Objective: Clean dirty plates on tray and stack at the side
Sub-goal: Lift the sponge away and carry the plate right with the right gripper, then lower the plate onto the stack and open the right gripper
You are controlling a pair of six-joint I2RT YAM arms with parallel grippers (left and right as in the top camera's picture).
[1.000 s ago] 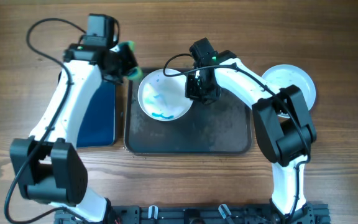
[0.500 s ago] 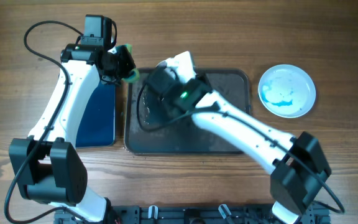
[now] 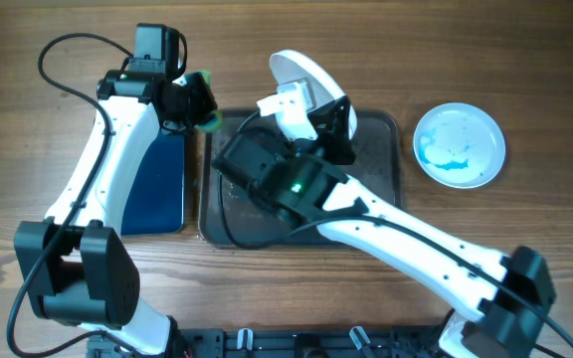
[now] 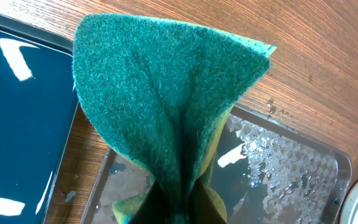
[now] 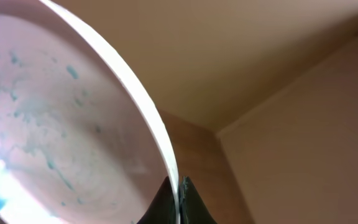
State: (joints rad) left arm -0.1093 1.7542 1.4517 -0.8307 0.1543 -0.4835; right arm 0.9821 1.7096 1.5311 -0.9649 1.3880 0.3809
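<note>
Next I should swing my right gripper past the tray, turn the white plate flat and bring it down onto the second plate [image 3: 459, 145], which already lies at the side for stacking.
My right gripper [image 3: 328, 107] is raised high over the back of the dark tray [image 3: 380, 154] and is shut on the rim of a white plate [image 3: 304, 72], which it holds tilted on edge. In the right wrist view the plate [image 5: 55, 118] shows teal smears, and the black fingertips [image 5: 166, 202] pinch its rim. A second plate [image 3: 459, 145] with a blue-teal streak lies flat on the wood to the right of the tray. My left gripper [image 3: 199, 107] hovers at the tray's back left corner, shut on a green sponge [image 4: 166, 93]. The wet tray [image 4: 284, 162] lies below it.
A narrower black tray with a blue bottom [image 3: 157, 189] lies left of the dark tray, under my left arm. My right arm stretches across most of the dark tray from the front right. Bare wood tabletop [image 3: 525, 229] surrounds both trays.
The plate lay flat on the tray's left part with my right gripper at its rim. My right arm has since swung round and lifted it on edge. The left arm stayed put.
</note>
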